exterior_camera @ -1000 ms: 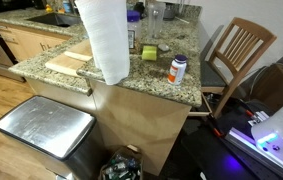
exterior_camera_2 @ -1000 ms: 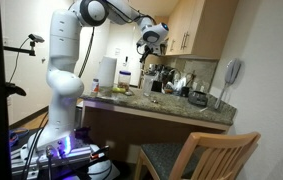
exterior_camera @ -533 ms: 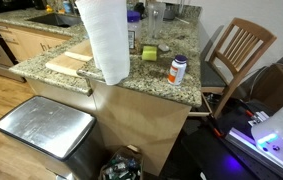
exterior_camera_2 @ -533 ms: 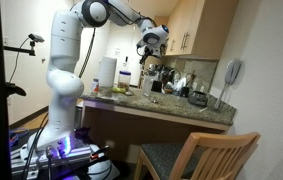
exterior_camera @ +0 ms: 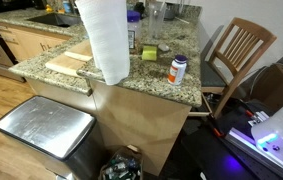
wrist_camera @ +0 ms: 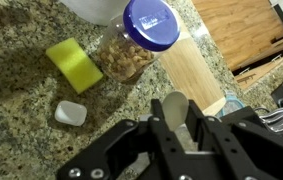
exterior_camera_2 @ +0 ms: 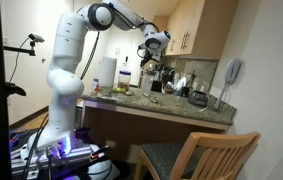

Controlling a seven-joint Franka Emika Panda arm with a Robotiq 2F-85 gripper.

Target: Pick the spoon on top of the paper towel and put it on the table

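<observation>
The spoon (wrist_camera: 175,106) is still held between my gripper's fingers high above the counter, so my gripper will move outward and slightly lower next before it opens to let go.
The paper towel (exterior_camera: 103,40) is a tall white roll standing at the near edge of the granite counter; it also shows in an exterior view (exterior_camera_2: 106,73). My gripper (exterior_camera_2: 152,44) is raised above the counter, well away from the roll. In the wrist view my gripper (wrist_camera: 185,112) is shut on a pale spoon (wrist_camera: 175,106), whose bowl sticks out between the fingers. Below it lies the speckled granite counter (wrist_camera: 21,100). The gripper is out of frame in the exterior view that looks down on the counter.
Under the gripper are a blue-lidded jar of nuts (wrist_camera: 141,35), a green sponge (wrist_camera: 73,63), a small white piece (wrist_camera: 70,113) and a pale wooden board (wrist_camera: 199,78). A pill bottle (exterior_camera: 178,69), a wooden chair (exterior_camera: 239,50) and a steel bin (exterior_camera: 43,128) also show.
The arm has shifted a little; the gripper with the spoon has moved slightly away from the paper towel and a touch lower. Nothing on the counter has moved.
</observation>
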